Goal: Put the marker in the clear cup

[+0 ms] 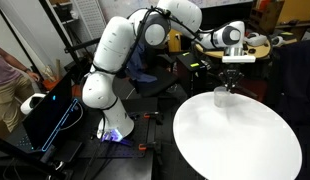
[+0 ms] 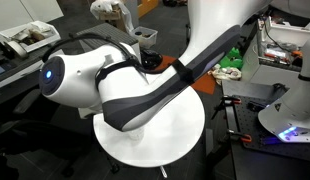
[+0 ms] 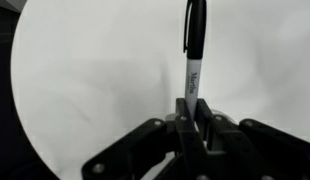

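My gripper should move gently over the clear cup's opening (image 1: pixel 222 91) below it, go down a little and let go of the black marker, because the cup is standing upright.
My gripper (image 3: pixel 193 105) is shut on the marker (image 3: pixel 194 45), which has a black cap and a pale barrel and sticks out past the fingertips over the white round table (image 3: pixel 85 80). In an exterior view the gripper (image 1: pixel 230 76) hangs just above the clear cup (image 1: pixel 223 97), which stands upright near the table's far edge. The marker is too small to make out there. The cup partly shows in the wrist view. In an exterior view the arm (image 2: pixel 145 90) hides the gripper but not the cup.
The white round table (image 1: pixel 245 145) (image 2: pixel 145 160) also shows behind the arm. Dark desks with cluttered equipment (image 1: pixel 260 45) stand beyond it. A person (image 1: pixel 7 80) stands at the frame edge next to a laptop (image 1: pixel 50 115).
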Motion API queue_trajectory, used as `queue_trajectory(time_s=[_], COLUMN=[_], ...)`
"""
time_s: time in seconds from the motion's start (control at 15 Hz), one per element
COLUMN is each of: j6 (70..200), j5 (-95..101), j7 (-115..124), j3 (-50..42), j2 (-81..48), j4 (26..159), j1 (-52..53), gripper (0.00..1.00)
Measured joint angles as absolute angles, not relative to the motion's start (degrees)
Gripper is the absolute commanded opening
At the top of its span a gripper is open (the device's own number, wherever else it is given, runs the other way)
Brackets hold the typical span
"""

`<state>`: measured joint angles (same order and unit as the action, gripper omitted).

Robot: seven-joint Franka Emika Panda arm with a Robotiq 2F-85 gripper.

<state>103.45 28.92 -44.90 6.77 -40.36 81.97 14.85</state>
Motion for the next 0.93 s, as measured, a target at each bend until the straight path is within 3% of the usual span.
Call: queue_trajectory(time_s=[0.93], j6=[94.18], j5=[28.92], j7=[-49.54], j3=[6.80], j2=[-49.74], j4=[70.42], j1=[18.71], gripper=[0.03])
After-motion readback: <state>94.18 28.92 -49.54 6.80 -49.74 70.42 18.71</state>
